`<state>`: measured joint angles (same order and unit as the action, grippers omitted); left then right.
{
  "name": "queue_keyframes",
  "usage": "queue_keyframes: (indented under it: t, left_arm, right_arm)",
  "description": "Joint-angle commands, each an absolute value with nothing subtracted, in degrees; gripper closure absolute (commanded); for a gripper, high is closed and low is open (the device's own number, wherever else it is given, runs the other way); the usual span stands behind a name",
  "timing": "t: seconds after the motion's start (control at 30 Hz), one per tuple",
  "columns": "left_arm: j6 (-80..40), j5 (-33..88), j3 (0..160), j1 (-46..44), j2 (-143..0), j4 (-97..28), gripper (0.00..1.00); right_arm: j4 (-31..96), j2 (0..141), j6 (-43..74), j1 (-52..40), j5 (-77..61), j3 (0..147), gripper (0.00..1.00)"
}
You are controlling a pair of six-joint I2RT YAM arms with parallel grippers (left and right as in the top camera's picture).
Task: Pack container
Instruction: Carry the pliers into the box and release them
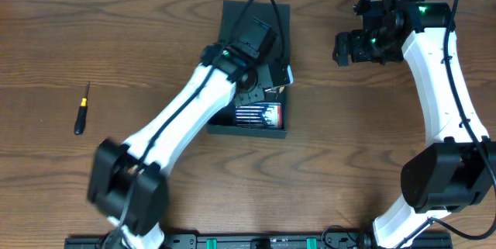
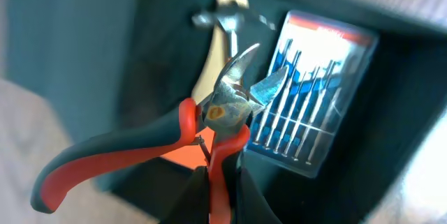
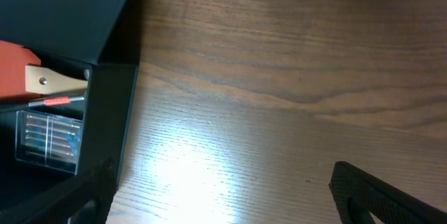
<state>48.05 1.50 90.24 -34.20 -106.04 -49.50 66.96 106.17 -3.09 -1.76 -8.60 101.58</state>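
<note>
My left gripper is above the putty knife beside the bits case, so it will lower into the container [image 1: 232,125] and release the pliers onto that tool.
The dark teal container [image 1: 232,125] stands open at the table's middle, its flap lid [image 1: 240,18] lying back. My left gripper [image 2: 218,189] is shut on one red handle of a pair of cutting pliers [image 2: 227,109] and holds them over the box interior. Inside lie a small blue case of bits [image 2: 314,91], also seen from overhead [image 1: 257,114], and a putty knife [image 2: 227,15]. My right gripper [image 3: 223,189] is open and empty above bare table, just right of the container's wall [image 3: 115,112]. It shows at the upper right in the overhead view [image 1: 345,47].
A small black-handled screwdriver [image 1: 81,109] lies on the wooden table at the far left. The right wrist view also shows a red tool part [image 3: 14,67] and the bits case [image 3: 49,137] inside the box.
</note>
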Motion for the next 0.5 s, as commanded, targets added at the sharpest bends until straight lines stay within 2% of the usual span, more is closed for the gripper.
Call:
queue_keyframes:
  t: [0.0,0.3,0.33,0.37,0.4,0.47]
  left_arm:
    - [47.2,-0.1,89.7,-34.0,-109.6,-48.9,0.94]
    - [41.0,-2.8,89.7,-32.6,-114.8,-46.3,0.94]
    - [40.1,-3.1,89.7,-32.4,-114.8,-46.1,0.87]
    - [39.3,-3.4,89.7,-32.0,-114.7,-46.1,0.75]
    - [38.2,-3.6,89.7,-31.6,-114.5,-46.2,0.70]
    - [35.2,-3.7,89.7,-30.9,-113.9,-46.3,0.66]
  right_arm:
    - [67.1,106.5,-2.2,-1.5,-9.2,102.0,0.01]
    - [68.6,106.5,-2.4,-1.5,-8.8,102.0,0.01]
    - [68.7,106.5,-2.4,-1.5,-8.8,102.0,0.01]
    - [68.8,106.5,-2.4,-1.5,-8.8,102.0,0.01]
    - [68.8,106.5,-2.4,-1.5,-8.8,102.0,0.01]
    - [68.8,106.5,-2.4,-1.5,-8.8,102.0,0.01]
